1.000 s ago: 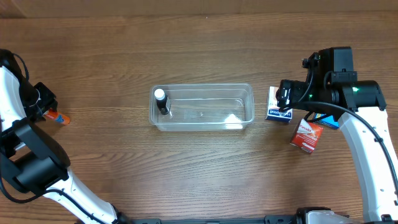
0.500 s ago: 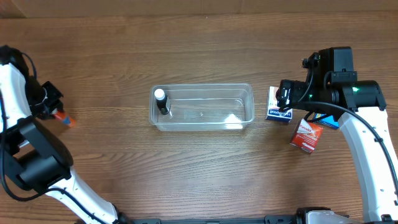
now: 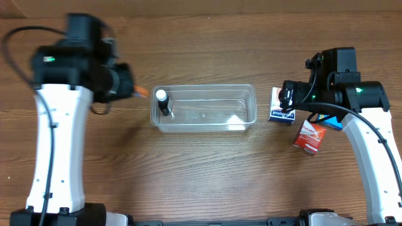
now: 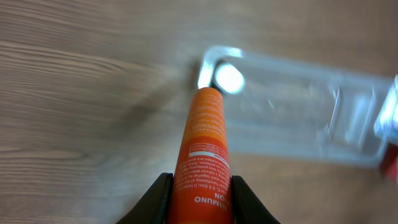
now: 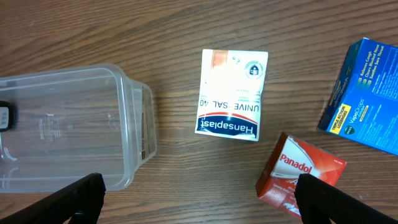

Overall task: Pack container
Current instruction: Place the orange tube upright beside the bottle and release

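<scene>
The orange tube should go down in the container's near corner point(image 3: 164, 121) beside the dark bottle, as that spot is empty. My left gripper will next move over the container point(image 3: 204, 108), go down and let the tube go there.
The clear plastic container point(image 3: 204, 108) lies mid-table with a small dark bottle with a white cap point(image 3: 163, 102) standing in its left end. My left gripper point(image 3: 129, 88) is shut on an orange tube point(image 4: 203, 155) just left of the container; the tube's tip point(image 3: 142, 91) points at the container's left rim point(image 4: 208, 62). My right gripper point(image 5: 199, 196) is open and empty, hovering right of the container point(image 5: 68, 130) above a white Hansaplast box point(image 5: 231, 93) and a red Panadol box point(image 5: 298, 171).
A blue box point(image 5: 367, 99) lies at the far right, partly under the right arm in the overhead view point(image 3: 331, 122). The Hansaplast box point(image 3: 281, 105) and Panadol box point(image 3: 309, 137) sit right of the container on the wooden table point(image 3: 207, 169).
My left arm has swung from the far left edge to just left of the container, carrying the orange tube with it. The right arm has not moved.
</scene>
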`<state>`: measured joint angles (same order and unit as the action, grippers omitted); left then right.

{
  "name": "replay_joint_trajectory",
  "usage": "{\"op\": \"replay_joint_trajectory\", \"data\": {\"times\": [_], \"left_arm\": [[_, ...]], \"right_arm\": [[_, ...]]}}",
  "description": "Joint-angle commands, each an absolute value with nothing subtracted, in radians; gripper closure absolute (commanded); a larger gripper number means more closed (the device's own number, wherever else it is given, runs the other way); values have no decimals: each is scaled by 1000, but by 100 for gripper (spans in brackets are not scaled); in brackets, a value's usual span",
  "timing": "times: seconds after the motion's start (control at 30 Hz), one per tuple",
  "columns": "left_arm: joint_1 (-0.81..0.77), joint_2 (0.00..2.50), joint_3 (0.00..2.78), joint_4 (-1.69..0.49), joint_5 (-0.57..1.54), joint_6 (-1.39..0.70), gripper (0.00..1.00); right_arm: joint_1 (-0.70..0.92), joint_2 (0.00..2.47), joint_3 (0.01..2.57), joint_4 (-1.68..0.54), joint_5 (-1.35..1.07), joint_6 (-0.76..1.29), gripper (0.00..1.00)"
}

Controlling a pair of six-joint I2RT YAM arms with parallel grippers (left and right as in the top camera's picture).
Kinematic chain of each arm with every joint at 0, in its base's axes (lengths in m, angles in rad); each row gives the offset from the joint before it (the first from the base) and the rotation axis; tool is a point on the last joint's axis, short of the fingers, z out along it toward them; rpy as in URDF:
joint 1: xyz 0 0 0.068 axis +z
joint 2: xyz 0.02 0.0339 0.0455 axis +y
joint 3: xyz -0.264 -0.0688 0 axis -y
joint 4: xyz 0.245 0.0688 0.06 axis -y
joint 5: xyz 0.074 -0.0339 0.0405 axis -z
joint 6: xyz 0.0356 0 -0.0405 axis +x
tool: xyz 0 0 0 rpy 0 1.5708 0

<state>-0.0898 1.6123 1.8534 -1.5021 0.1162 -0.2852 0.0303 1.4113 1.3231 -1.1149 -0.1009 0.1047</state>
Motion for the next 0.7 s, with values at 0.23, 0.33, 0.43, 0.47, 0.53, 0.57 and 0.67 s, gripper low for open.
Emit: {"op": "replay_joint_trajectory", "data": {"times": [0.23,0.33,0.43,0.47,0.53,0.57,0.67], "left_arm": [[-300,1645,1530,-1291,49,-368,96],[-281,1675,1472,-1230,30,-366,95],[-274,1705,1471,-1209,-14,-363,92],[-274,1713,1471,-1201,-22,-351,89],[-274,1731,1471,-1192,-35,-344,82],[-274,1742,1471,-1188,-37,-343,80],[-274,1778,1471,-1176,-36,-344,70]], "right_arm": [[26,1410,1348,-1109,-107,109,0],[26,1410,1348,-1110,-107,109,0],[26,1410,1348,-1109,-107,109,0],[26,1410,1348,-1109,-107,109,0],[26,1410,1348,-1109,-107,109,0],[26,1410,1348,-1109,-107,109,0],[26,1410,1348,-1109,-107,109,0]]}}
